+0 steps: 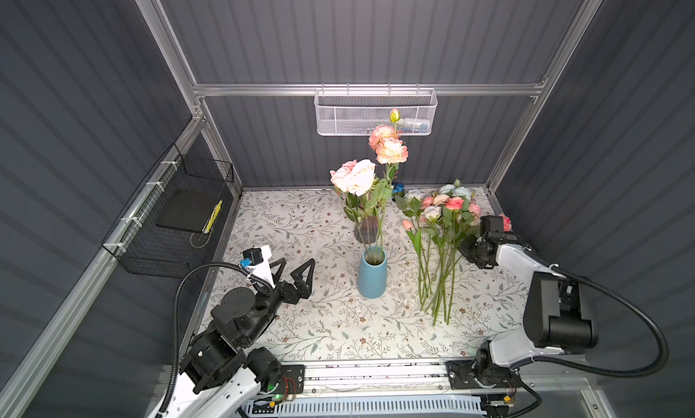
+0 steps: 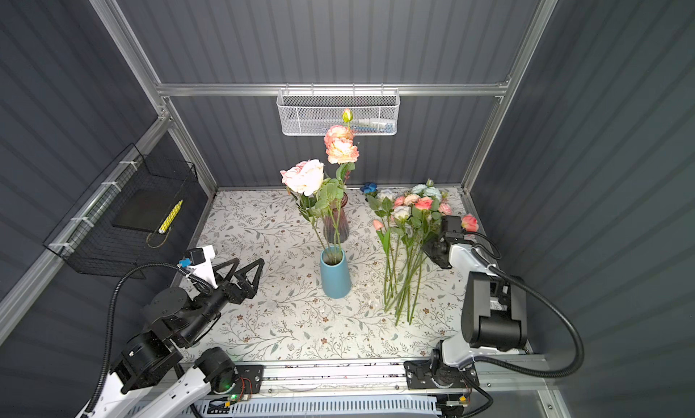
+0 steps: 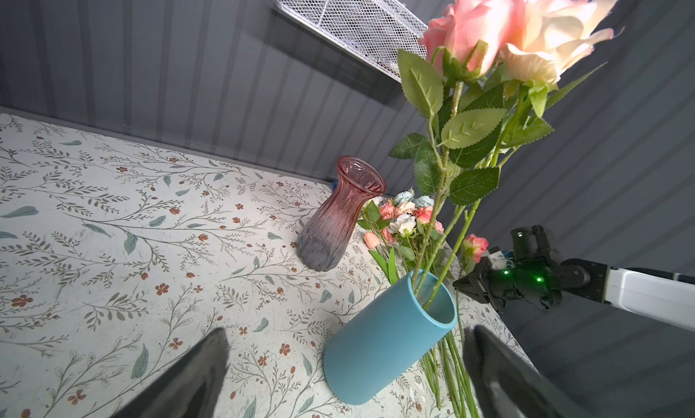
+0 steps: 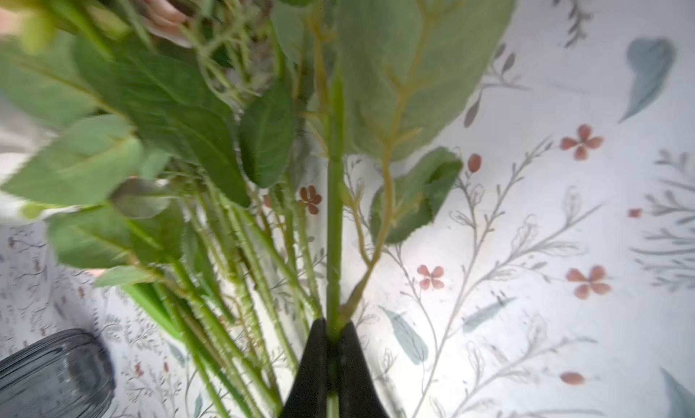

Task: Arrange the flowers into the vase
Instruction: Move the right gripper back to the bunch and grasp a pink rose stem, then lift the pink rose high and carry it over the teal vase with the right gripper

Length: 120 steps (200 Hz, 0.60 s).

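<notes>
My right gripper lifts the green flower stem next, turns it upright, lowers it in and releases. The blue vase's opening stands across the flower pile from it.
The blue vase stands mid-table with several tall flowers in it, their heads pink, cream and peach. More flowers lie in a pile to its right, stems toward the front. My right gripper is at the pile's right side, shut on one green flower stem just below a leafy side shoot. My left gripper hovers left of the vase, open and holding nothing.
A pink-to-grey glass vase stands just behind the blue one. A deep blue flower head lies at the back wall. A white mesh basket hangs on the back wall, and a black wire basket on the left wall.
</notes>
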Motion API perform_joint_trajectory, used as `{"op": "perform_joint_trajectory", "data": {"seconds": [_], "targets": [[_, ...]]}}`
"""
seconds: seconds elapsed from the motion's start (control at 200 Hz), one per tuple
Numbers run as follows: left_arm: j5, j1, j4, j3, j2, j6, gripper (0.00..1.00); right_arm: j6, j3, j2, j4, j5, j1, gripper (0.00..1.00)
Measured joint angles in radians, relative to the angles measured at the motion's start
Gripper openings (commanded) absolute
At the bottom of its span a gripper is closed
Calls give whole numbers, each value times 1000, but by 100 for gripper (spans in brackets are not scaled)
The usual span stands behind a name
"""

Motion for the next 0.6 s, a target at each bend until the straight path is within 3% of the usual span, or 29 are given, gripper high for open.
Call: {"op": "perform_joint_trajectory", "data": {"seconds": [0.34,0.6], "targets": [[0,0,1,0,11,0,100,-113,-48,-371,-10,79,52,0],[-7,0,-2,3,29,0,100,-232,8,-684,-11,73,309,0]]}}
